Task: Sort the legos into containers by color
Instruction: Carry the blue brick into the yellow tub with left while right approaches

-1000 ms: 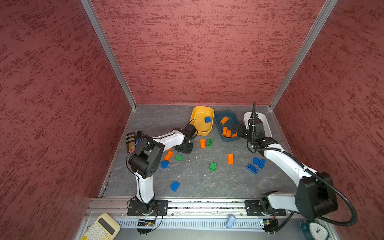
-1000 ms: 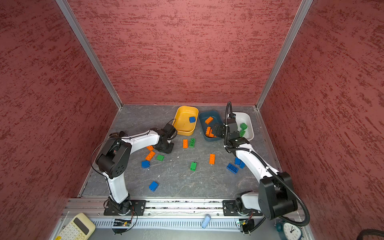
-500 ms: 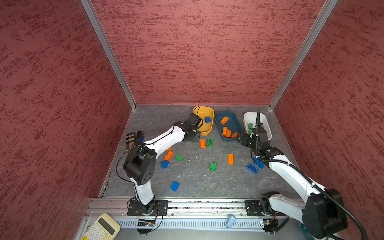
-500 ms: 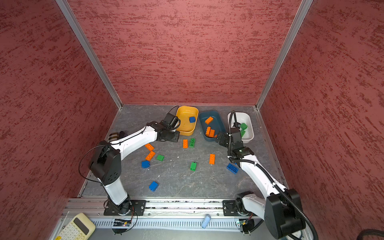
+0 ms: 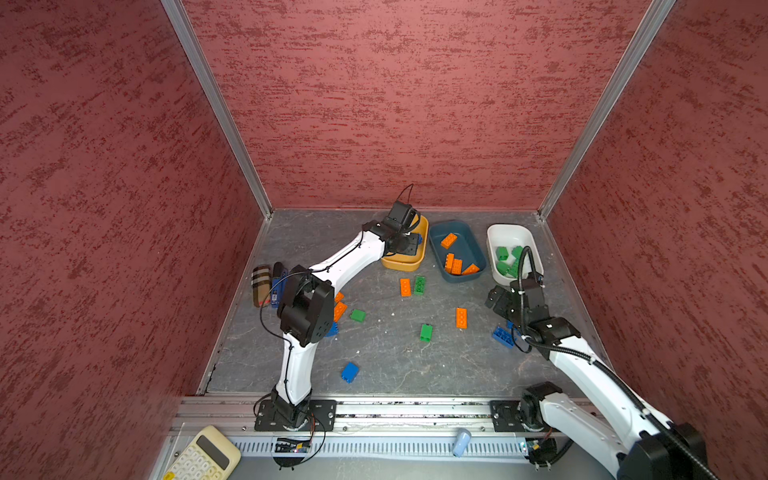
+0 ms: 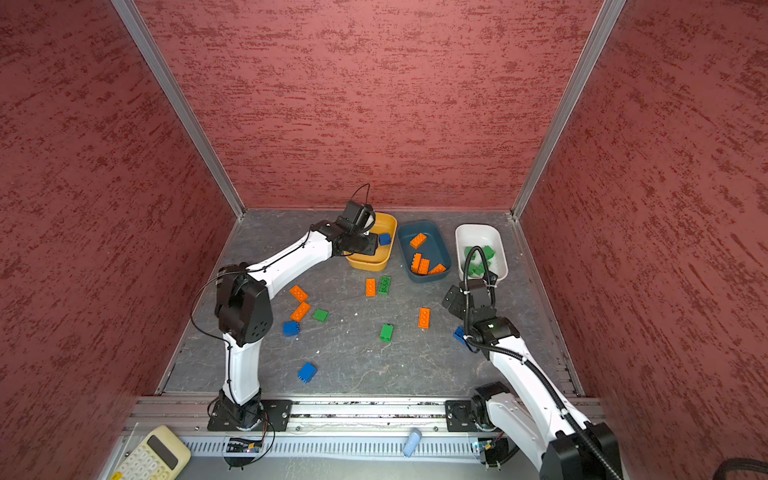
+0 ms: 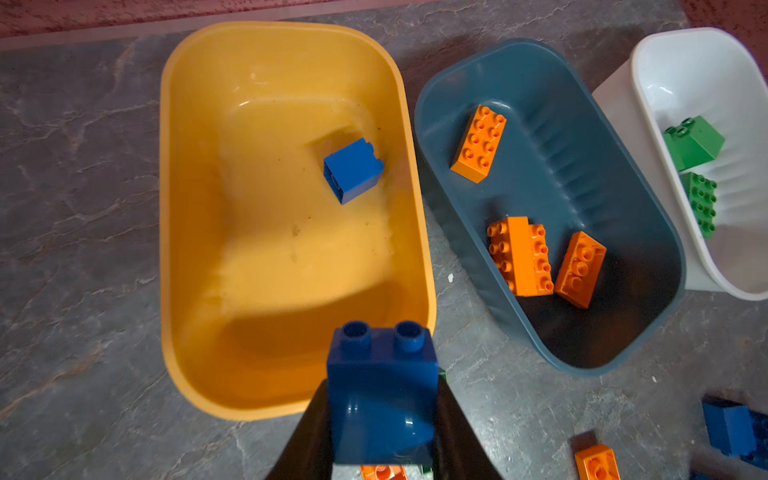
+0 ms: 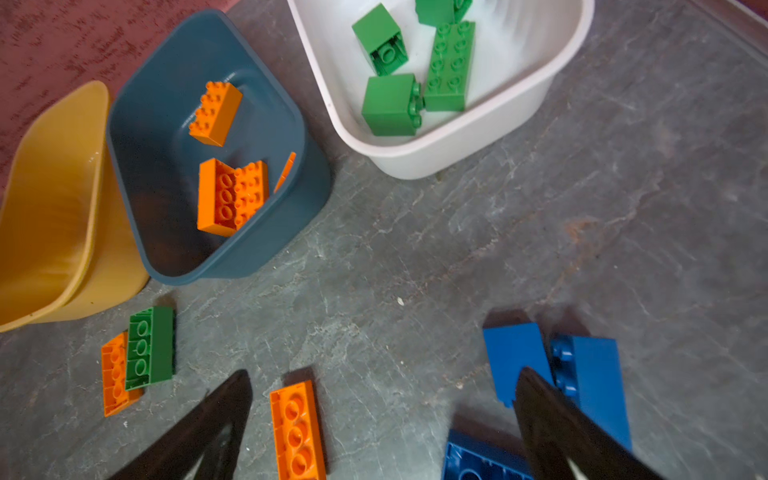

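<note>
My left gripper will move down and outward next, over the bottom of the yellow container, to let go of the dark blue lego, because the bottom of that container is below and outward of the gripper.
My left gripper (image 7: 382, 380) is shut on a dark blue lego (image 7: 382, 395), studs forward, over the near rim of the yellow container (image 7: 166, 208), which holds one blue lego (image 7: 353, 170). In both top views that gripper (image 5: 409, 245) (image 6: 370, 245) hangs over the yellow container. The teal container (image 5: 469, 245) holds orange legos (image 7: 478, 143). The white container (image 5: 513, 232) holds green legos (image 8: 449, 66). My right gripper (image 8: 384, 386) (image 5: 498, 301) stands open above the floor. An orange lego (image 8: 297, 432) lies between its fingers and blue legos (image 8: 515, 361) lie by one finger.
Loose legos lie on the grey floor: orange (image 5: 405, 286), green (image 5: 419, 284), green (image 5: 426, 332), blue (image 5: 350, 371). A striped item (image 5: 261, 284) and dark blue pen-like items (image 5: 278, 282) lie by the left wall. A calculator (image 5: 203, 457) sits beyond the front rail.
My left arm has lifted the blue lego from the floor and carried it back to the yellow container. My right gripper has drawn away from the containers toward the front, over the blue legos.
</note>
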